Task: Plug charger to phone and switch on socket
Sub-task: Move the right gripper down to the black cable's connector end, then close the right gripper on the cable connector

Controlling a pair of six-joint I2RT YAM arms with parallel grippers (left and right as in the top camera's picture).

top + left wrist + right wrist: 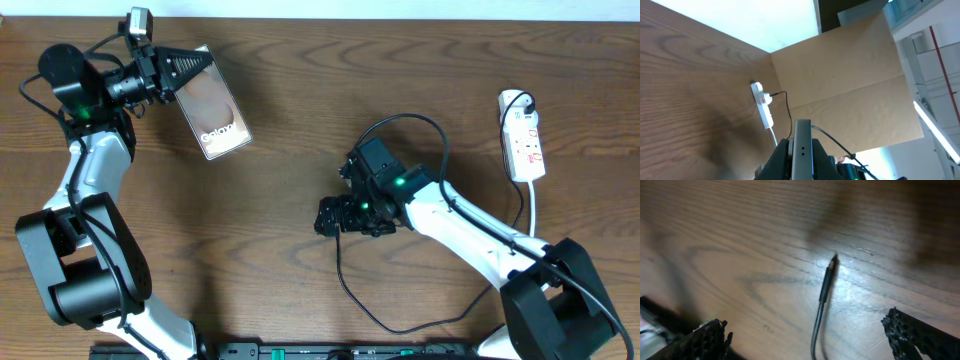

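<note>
The charger's black plug lies on the wood below, so my right gripper lowers its spread fingers astride its thick sleeve (826,283) next, turning to match its slant.
My left gripper (183,68) is shut on the top end of the phone (218,112) and holds it off the table, tilted, at the back left. In the left wrist view the phone (801,131) shows edge-on between the fingers (801,152). My right gripper (326,220) is open, low over the table's middle. The charger cable (340,272) runs under it. In the right wrist view the black plug tip (832,264) lies on the wood between the spread fingers (810,330), untouched. The white socket (524,135) lies at the far right, with a black plug in its far end.
The charger cable loops from the socket round behind my right arm and down toward the front edge (400,328). The socket also shows in the left wrist view (763,103), beside a cardboard wall (850,75).
</note>
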